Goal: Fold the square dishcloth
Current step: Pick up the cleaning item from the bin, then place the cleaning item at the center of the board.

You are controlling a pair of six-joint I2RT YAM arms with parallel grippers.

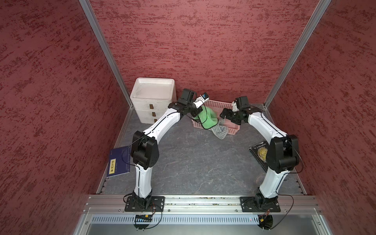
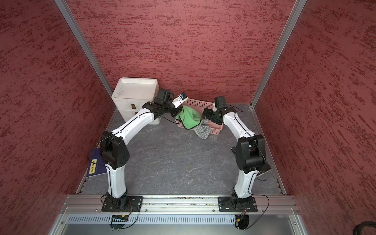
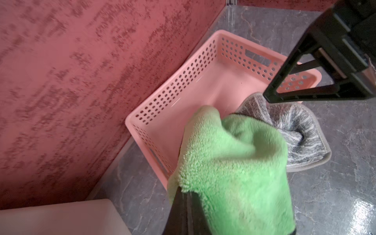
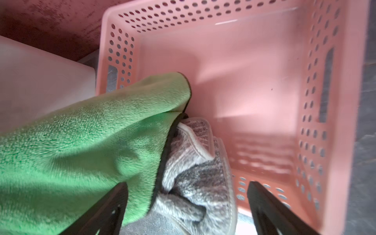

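Observation:
The dishcloth (image 1: 207,120) hangs bunched over the basket, so the left gripper will next move back and down and let go of the dishcloth's edge on the bare tabletop between the arms.
A fluffy green dishcloth (image 1: 207,120) (image 2: 190,118) hangs bunched over the near left corner of the pink perforated basket (image 1: 221,104) (image 3: 183,81). My left gripper (image 3: 184,191) is shut on an edge of the dishcloth (image 3: 234,162) and holds it up. My right gripper (image 4: 187,184) (image 1: 222,115) stands wide open just right of it. The dishcloth (image 4: 81,142) hangs clear of its fingers, and a grey striped cloth (image 4: 203,162) (image 1: 220,131) draped over the basket's front rim sits between its jaws, ungripped.
A white drawer unit (image 1: 152,97) stands left of the basket against the back wall. A blue book (image 1: 118,162) lies at the table's left edge. At the right edge a black book (image 1: 260,152) lies partly under the right arm.

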